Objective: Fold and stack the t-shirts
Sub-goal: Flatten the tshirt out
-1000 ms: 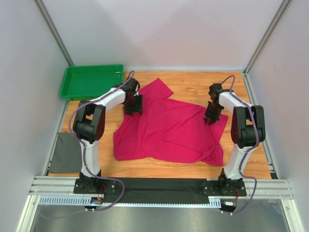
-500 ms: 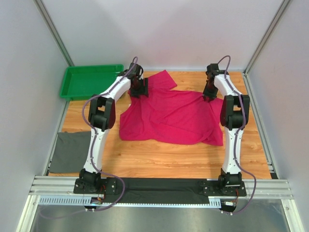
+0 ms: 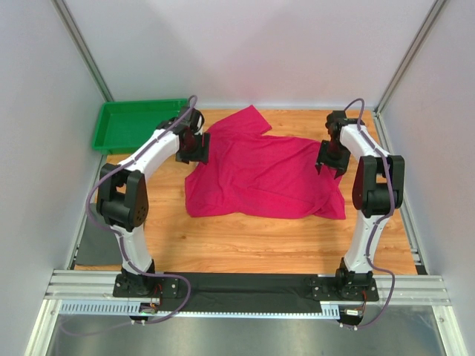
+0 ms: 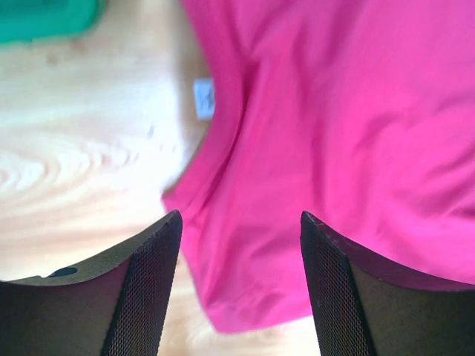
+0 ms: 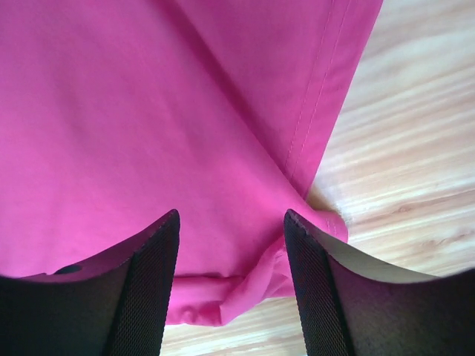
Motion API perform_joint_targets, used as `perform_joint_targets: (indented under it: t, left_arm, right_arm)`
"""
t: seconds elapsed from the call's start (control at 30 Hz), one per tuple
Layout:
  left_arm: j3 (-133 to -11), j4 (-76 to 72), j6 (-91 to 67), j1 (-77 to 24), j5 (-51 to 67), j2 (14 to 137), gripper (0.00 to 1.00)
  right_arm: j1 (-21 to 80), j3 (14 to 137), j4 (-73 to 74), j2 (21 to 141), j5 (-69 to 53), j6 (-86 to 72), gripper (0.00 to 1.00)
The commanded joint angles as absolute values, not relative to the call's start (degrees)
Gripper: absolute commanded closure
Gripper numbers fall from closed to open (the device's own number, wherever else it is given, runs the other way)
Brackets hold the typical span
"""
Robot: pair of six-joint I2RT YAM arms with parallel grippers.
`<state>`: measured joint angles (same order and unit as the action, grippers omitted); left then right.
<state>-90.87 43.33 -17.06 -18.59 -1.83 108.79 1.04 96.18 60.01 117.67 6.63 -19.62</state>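
My left gripper is to move down and back a little next, onto the shirt's edge past the white label [image 4: 203, 98], because a folded corner sticks out onto the wood.
One magenta-pink t-shirt [image 3: 263, 174] lies spread across the middle of the wooden table, one sleeve pointing to the far edge. My left gripper [image 3: 194, 148] hovers over the shirt's left edge, open. In the left wrist view the left gripper [image 4: 239, 216] has only loose cloth [image 4: 334, 133] below it, and a white label [image 4: 203, 98] shows at the neckline. My right gripper [image 3: 330, 159] hangs over the shirt's right edge. In the right wrist view the right gripper [image 5: 231, 215] is open above a rumpled hem corner [image 5: 223, 297], gripping nothing.
A green tray [image 3: 137, 124] stands at the far left corner; its corner [image 4: 44, 18] also shows in the left wrist view. A grey cloth [image 3: 93, 245] lies at the near left, partly behind the left arm. Bare wood [image 3: 260, 241] runs along the near side of the shirt.
Both arms carried the shirt toward the far edge, then drew back a little. The right gripper has opened and let go of the cloth. The shirt now lies flatter and farther back.
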Motion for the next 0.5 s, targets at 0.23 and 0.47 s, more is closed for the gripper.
perform_joint_targets:
  t: [0.23,0.47]
  left_arm:
    - [-84.2,44.74,-13.8,-18.11,-7.46,110.74,0.26]
    - [-79.81,43.33,-14.06,-16.35,-8.61,108.11,0.27]
  right_arm:
    - [0.97,88.86,57.22,114.26,10.88,-17.4,0.39]
    - [1.05,86.22,56.52,112.94,13.8,-16.26,0.39]
